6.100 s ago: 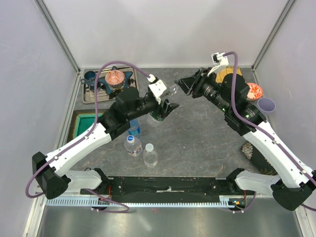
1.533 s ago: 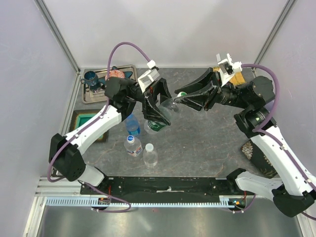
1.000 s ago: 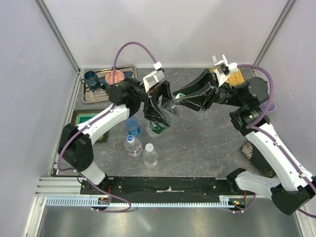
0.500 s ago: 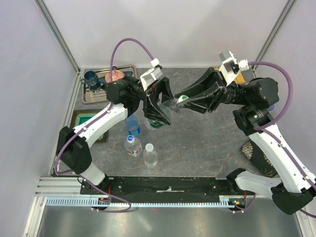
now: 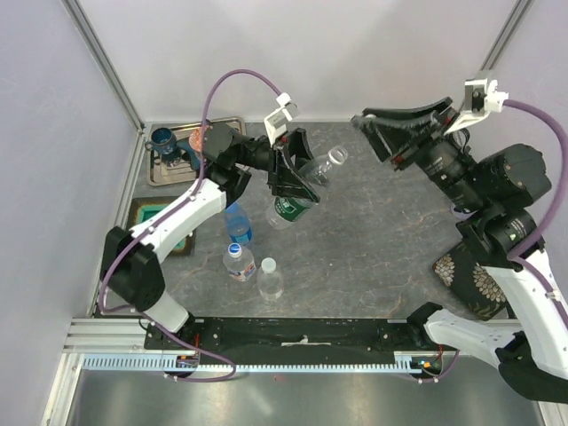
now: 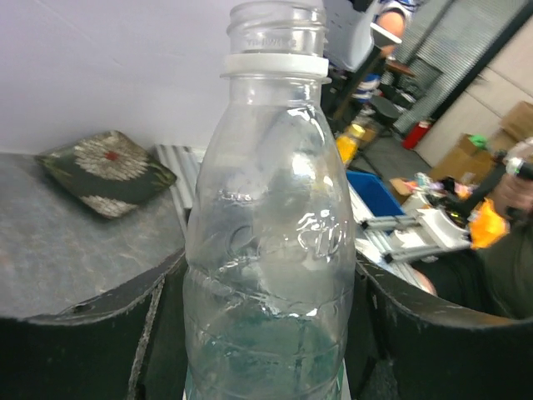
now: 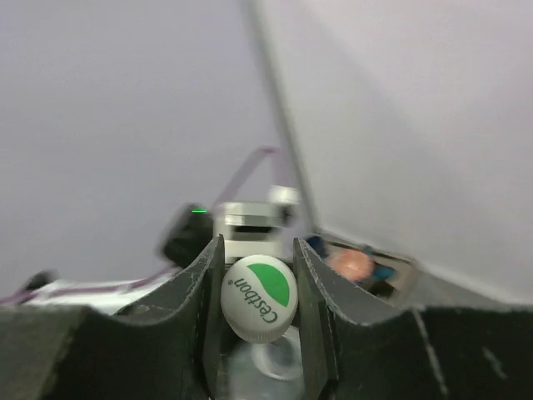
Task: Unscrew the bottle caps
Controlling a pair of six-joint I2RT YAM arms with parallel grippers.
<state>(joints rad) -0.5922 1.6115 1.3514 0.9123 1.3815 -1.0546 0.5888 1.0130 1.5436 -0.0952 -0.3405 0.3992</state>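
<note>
The table beyond the bottle's opening is clear, so my right gripper will next go lower and tilt its fingers down to bring the white cap onto the table.
My left gripper (image 5: pixel 295 182) is shut on a greenish bottle (image 5: pixel 306 177) held tilted above the table, its neck toward the right. Its mouth (image 6: pixel 276 32) is bare, with only a white ring below the thread. My right gripper (image 5: pixel 371 131) is raised at the back right, apart from the bottle, and is shut on a white cap with a green leaf mark (image 7: pixel 260 297). Three more bottles stand capped near the left arm: a blue-tinted one (image 5: pixel 240 227), one with a blue-white label (image 5: pixel 238 261) and a plain clear one (image 5: pixel 270 278).
A metal tray (image 5: pixel 161 173) at the back left holds a blue cup (image 5: pixel 162 138) and a star-shaped dish (image 5: pixel 201 140). A green-bottomed box (image 5: pixel 153 222) sits at the left edge. A dark patterned pouch (image 5: pixel 468 276) lies at the right.
My right gripper has pulled up and to the right, away from the bottle, taking the cap with it. The bottle's neck now stands bare and the left arm has tilted the bottle slightly.
</note>
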